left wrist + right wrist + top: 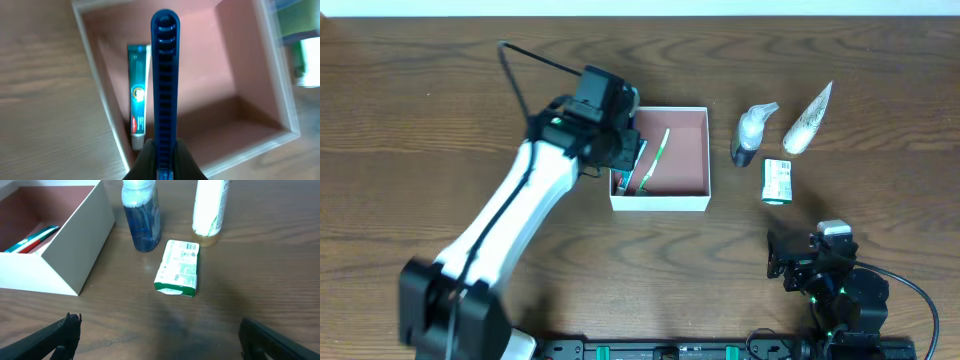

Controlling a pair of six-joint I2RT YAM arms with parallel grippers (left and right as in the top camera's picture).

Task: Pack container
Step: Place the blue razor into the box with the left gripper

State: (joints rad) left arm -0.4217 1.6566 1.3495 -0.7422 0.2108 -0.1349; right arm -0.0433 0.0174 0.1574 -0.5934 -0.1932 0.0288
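Note:
The long blue ribbed item already points over the bottom of the box, so I need to lower my left gripper toward it next, beside the teal toothpaste tube, and open.
The container (660,202) is a square white box with a pinkish-brown inside, at the table's middle. It also shows in the left wrist view (210,60) and the right wrist view (75,245). A teal toothpaste tube (138,95) and a green toothbrush (656,158) lie inside it. My left gripper (625,150) hovers over the box's left part. In the left wrist view the left gripper (165,147) is shut on a long blue ribbed item (165,75) that points out over the box. My right gripper (810,262) is open and empty near the front edge, apart from everything; it also shows in the right wrist view (160,340).
Right of the box stand a blue-liquid bottle (752,135) (142,217) and a white tube (808,120) (210,207). A small green-and-white packet (777,182) (178,267) lies flat in front of them, between them and my right gripper.

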